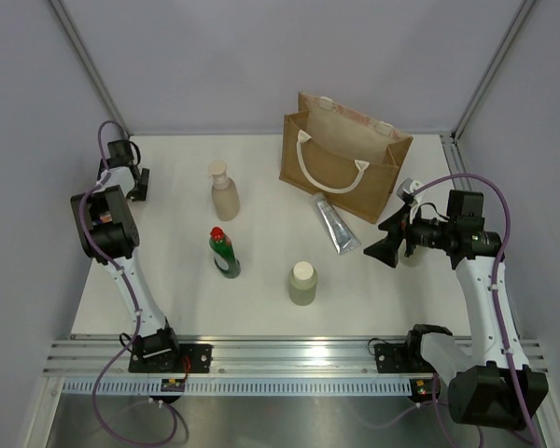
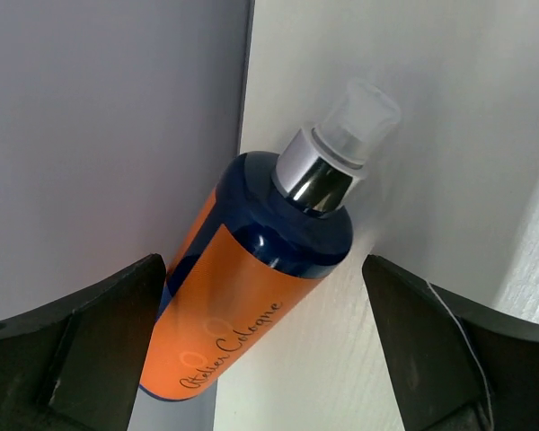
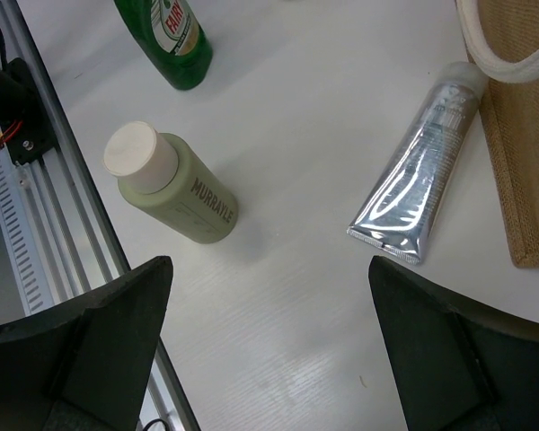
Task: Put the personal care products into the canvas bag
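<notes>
Next, the left gripper lowers onto the orange body of the bottle (image 2: 226, 305) and closes, since that body lies just below it, between the two open fingers.
The canvas bag (image 1: 345, 154) stands open at the back right, a white rope handle hanging down its front. On the table are a beige pump bottle (image 1: 224, 191), a green red-capped bottle (image 1: 224, 252), a pale olive cream-capped bottle (image 1: 301, 283) and a silver tube (image 1: 334, 222) lying just before the bag. My left gripper (image 1: 138, 187) is at the far left wall, open (image 2: 264, 265) around a small orange bottle (image 2: 242, 296) with a clear cap; its left finger (image 2: 99, 341) is close beside the bottle. My right gripper (image 1: 385, 245) hovers open (image 3: 269, 265) above bare table between the olive bottle (image 3: 175, 193) and the tube (image 3: 418, 184).
Grey walls close in the table on the left, back and right. A metal rail (image 1: 289, 355) with the arm bases runs along the near edge. The bag's corner (image 3: 525, 162) lies right of the tube, and the green bottle (image 3: 166, 40) is beyond the olive one.
</notes>
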Controlling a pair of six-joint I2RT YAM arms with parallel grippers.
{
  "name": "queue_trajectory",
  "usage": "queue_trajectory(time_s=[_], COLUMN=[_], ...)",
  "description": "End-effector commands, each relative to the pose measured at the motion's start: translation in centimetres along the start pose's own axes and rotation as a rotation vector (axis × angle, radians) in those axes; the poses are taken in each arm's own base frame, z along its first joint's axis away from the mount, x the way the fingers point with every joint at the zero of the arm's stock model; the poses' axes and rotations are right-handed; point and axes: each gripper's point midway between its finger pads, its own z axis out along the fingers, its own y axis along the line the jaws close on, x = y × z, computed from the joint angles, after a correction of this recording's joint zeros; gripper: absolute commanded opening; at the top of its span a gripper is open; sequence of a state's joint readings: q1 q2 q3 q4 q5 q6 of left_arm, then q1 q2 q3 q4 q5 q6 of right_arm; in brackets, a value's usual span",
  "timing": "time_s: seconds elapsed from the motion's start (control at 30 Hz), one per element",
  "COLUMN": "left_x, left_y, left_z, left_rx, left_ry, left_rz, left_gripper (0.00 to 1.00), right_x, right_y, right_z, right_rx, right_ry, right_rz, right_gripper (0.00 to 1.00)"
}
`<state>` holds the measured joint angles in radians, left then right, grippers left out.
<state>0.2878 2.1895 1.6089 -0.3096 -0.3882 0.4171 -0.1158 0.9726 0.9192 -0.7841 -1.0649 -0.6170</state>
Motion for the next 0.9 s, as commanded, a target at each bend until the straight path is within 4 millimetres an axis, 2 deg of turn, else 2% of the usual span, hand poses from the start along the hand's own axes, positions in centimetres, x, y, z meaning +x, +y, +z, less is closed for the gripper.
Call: queue_trajectory(time_s=[0.0, 0.17, 0.3, 0.4, 0.5, 0.6, 0.63, 0.7, 0.77, 0.87], left_x=[1.9, 5.5, 6.8, 6.6, 5.5, 5.2, 4.6, 4.2, 2.8, 1.3], left_y=[-1.9, -3.7, -4.7, -6.3, -8.9, -8.9, -8.3, -8.4, -8.2, -9.4], left_z=[0.9, 1.1, 0.4, -0.8, -2.7, -3.8, -4.6, -5.4, -6.6, -8.4], left_rx=[0.148, 0.222, 0.264, 0.329, 0.43, 0.342, 0.34, 0.395, 0.411, 0.482], left_ry=[0.055, 0.151, 0.197, 0.211, 0.195, 0.221, 0.197, 0.168, 0.136, 0.123], left_rz=[-0.005, 0.055, 0.034, -0.008, -0.054, -0.122, -0.147, -0.196, -0.231, -0.249], left_gripper=[0.95, 0.85, 0.75, 0.7, 0.69, 0.71, 0.71, 0.68, 0.68, 0.67], right_x=[-0.6, -0.7, -0.8, -0.9, -1.0, -1.1, -1.2, -1.3, -1.4, -1.4], right_y=[0.6, 0.7, 0.8, 0.7, 0.7, 0.6, 0.7, 0.6, 0.8, 0.7], right_z=[-0.3, -0.4, -0.5, -0.7, -0.8, -1.0, -1.1, -1.2, -1.3, -1.4], right_rx=[-0.022, -0.021, -0.017, -0.008, 0.003, 0.017, 0.024, 0.03, 0.034, 0.045], right_ry=[-0.028, -0.031, -0.036, -0.043, -0.049, -0.055, -0.056, -0.062, -0.067, -0.071], right_rz=[-0.038, -0.048, -0.055, -0.064, -0.076, -0.089, -0.092, -0.097, -0.099, -0.101], right_gripper=[1.0, 1.0, 0.99, 1.0, 1.0, 1.0, 0.99, 1.0, 1.0, 0.99])
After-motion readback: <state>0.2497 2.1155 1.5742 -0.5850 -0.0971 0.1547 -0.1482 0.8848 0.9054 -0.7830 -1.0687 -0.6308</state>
